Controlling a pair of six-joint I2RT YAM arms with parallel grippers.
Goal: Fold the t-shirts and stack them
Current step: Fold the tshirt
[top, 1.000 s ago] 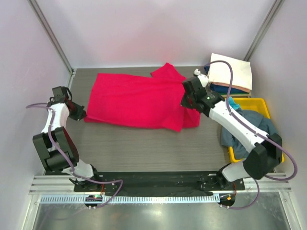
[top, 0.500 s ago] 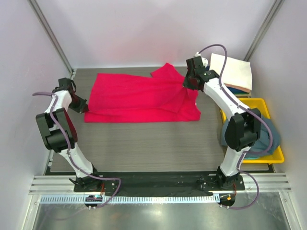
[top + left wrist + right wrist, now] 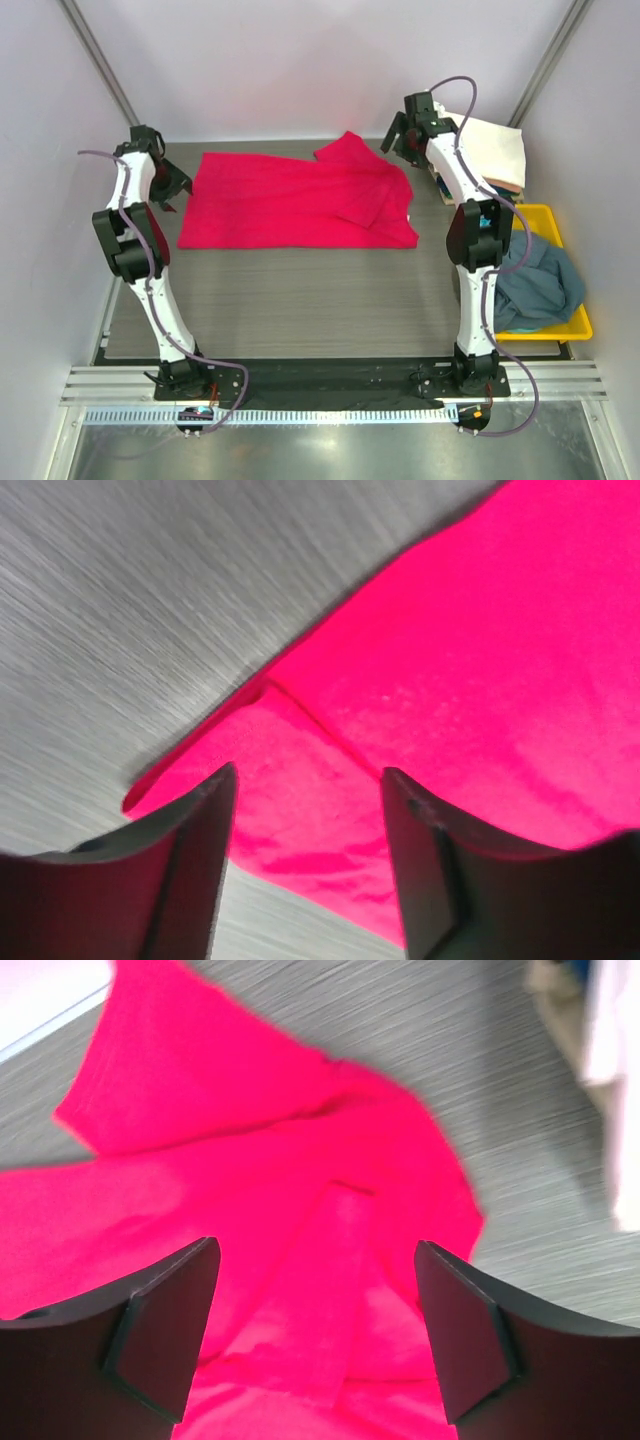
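The shirt's near corner by the yellow tray lies back from my right gripper and below it. Next, that gripper should move back and down with its fingers open, so they go around the corner.
A crimson-pink t-shirt (image 3: pixel 300 200) lies flat on the grey table (image 3: pixel 300 300), folded into a long band with a sleeve sticking out at the back. My left gripper (image 3: pixel 170 186) hovers open just off the shirt's left end. In the left wrist view the gripper (image 3: pixel 305 855) stands over the shirt's corner (image 3: pixel 300 820) with nothing between its fingers. My right gripper (image 3: pixel 398 143) is open above the shirt's back right part. In the right wrist view the gripper (image 3: pixel 315 1325) is spread wide over loose pink folds (image 3: pixel 340 1260).
At the back right is a stack of folded t-shirts, a cream-white one (image 3: pixel 492 150) on top of darker blue ones (image 3: pixel 470 186). A yellow tray (image 3: pixel 548 214) at the right edge holds a crumpled slate blue-grey t-shirt (image 3: pixel 535 285). Walls enclose the table's left, back and right.
Both grippers carried the shirt's near edge toward the back, laying it over itself, then opened and let go. Both arms now reach further back.
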